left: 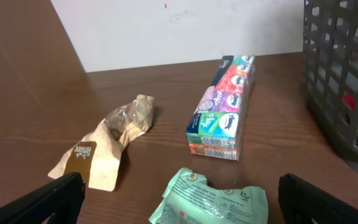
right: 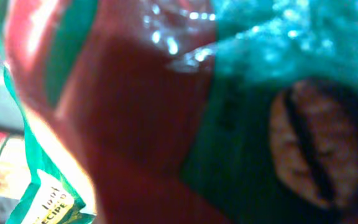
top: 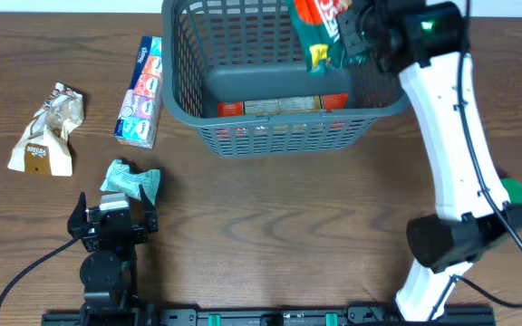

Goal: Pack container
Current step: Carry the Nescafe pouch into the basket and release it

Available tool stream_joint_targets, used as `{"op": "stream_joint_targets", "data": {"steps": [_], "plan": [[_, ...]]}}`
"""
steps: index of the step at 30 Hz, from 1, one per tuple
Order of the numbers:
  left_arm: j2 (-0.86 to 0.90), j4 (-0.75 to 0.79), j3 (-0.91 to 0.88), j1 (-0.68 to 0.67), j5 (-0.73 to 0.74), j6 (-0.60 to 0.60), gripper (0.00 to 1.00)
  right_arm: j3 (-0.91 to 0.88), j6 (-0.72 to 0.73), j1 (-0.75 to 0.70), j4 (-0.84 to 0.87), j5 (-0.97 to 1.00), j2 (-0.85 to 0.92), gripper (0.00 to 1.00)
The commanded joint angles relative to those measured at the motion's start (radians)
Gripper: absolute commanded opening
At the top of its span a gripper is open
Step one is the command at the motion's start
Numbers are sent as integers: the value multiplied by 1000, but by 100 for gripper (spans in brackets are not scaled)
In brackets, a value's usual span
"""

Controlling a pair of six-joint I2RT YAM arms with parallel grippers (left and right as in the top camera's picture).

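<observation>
My right gripper lowers the coffee bag (top: pixel 326 27) into the container (top: pixel 198 109) near the container's side next, then opens.
The dark grey lattice container (top: pixel 198 109) stands at the top middle of the table, with a red and white packet (top: pixel 284 105) lying on its floor. My right gripper (top: pixel 356 32) is over the container's right side, shut on a red and green coffee bag (top: pixel 326 27). That bag (right: pixel 166 112) fills the right wrist view and hides the fingers. My left gripper (top: pixel 114 220) is open on the table just short of a crumpled pale green packet (top: pixel 132 180), which shows between the fingers in the left wrist view (left: pixel 210 200).
A multicoloured tissue pack (top: pixel 141 91) lies left of the container, also in the left wrist view (left: pixel 221 108). A crumpled brown and white paper bag (top: pixel 48 130) lies at far left, also in the left wrist view (left: pixel 107 142). The container's wall (left: pixel 344 74) rises at right.
</observation>
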Motion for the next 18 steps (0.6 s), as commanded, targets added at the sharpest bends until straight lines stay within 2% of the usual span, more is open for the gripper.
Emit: {"op": "stream_joint_targets", "data": {"steps": [1, 16, 17, 18], "plan": [[-6, -12, -25, -3, -1, 10, 99, 34, 97, 11, -15, 29, -6, 1], [-6, -12, -25, -3, -1, 10, 99, 34, 132, 15, -97, 29, 30, 2], [-6, -12, -25, -3, -1, 10, 99, 34, 133, 15, -97, 29, 30, 7], [-6, -12, -25, -3, -1, 10, 98, 34, 132, 15, -97, 29, 30, 32]]}}
